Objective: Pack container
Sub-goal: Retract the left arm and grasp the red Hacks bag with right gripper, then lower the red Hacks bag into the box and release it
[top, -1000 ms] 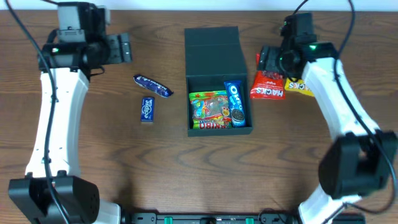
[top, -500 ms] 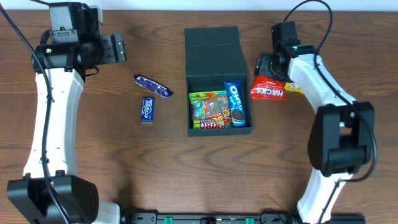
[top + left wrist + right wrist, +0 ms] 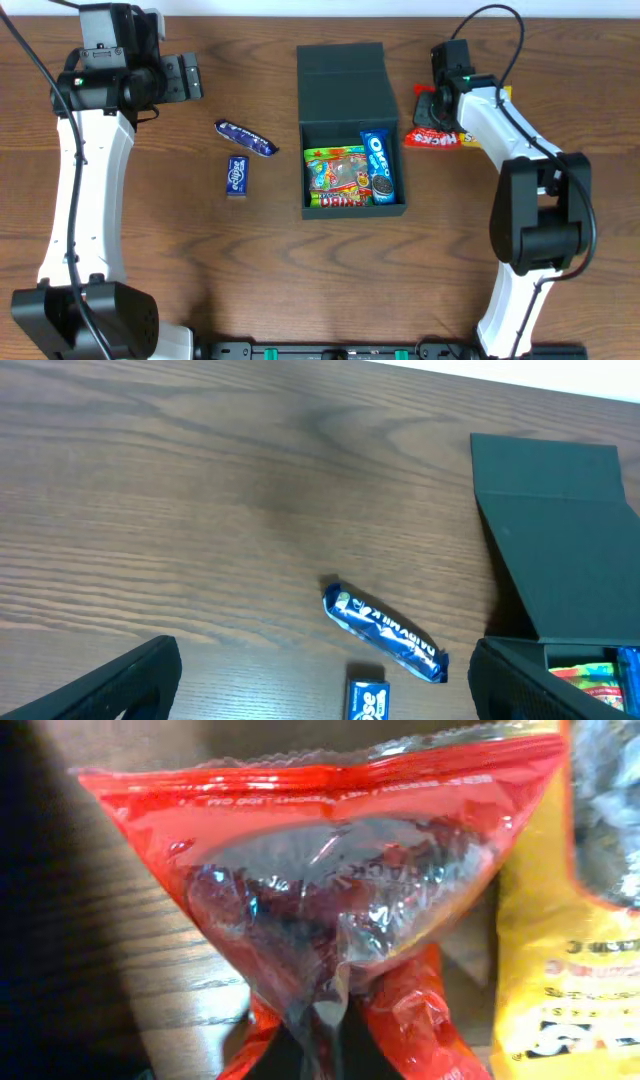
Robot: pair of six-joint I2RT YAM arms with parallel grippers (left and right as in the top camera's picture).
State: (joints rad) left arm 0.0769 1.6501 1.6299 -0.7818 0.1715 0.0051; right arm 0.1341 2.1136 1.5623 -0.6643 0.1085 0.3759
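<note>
The container's far end is bare beyond the candy pack (image 3: 335,178), so my right gripper will lift, swing over that gap while turning, then go down and let go of the bag.
The dark green container (image 3: 303,170) stands in the middle of the table with its lid (image 3: 342,75) flipped back; it also shows at the right of the left wrist view (image 3: 560,550). Inside lie a colourful candy pack (image 3: 335,178) and a blue cookie pack (image 3: 379,165). My right gripper (image 3: 436,110) is to the container's right, shut on a red snack bag (image 3: 432,138). In the right wrist view the bag's film (image 3: 340,910) bunches into the pinch of the gripper (image 3: 335,1040). My left gripper (image 3: 190,78) hangs open at the far left, its fingers (image 3: 130,678) wide apart and empty.
A blue wrapped bar (image 3: 245,139) and a small blue pack (image 3: 236,175) lie left of the container; the left wrist view shows the bar (image 3: 385,632) and the pack (image 3: 367,700) between my fingers' span. A yellow bag (image 3: 480,138) lies right of the red one (image 3: 560,970).
My right gripper has closed on the red bag, which is now crumpled and pulled slightly toward the back. The left arm shifted a little leftward earlier and now holds still.
</note>
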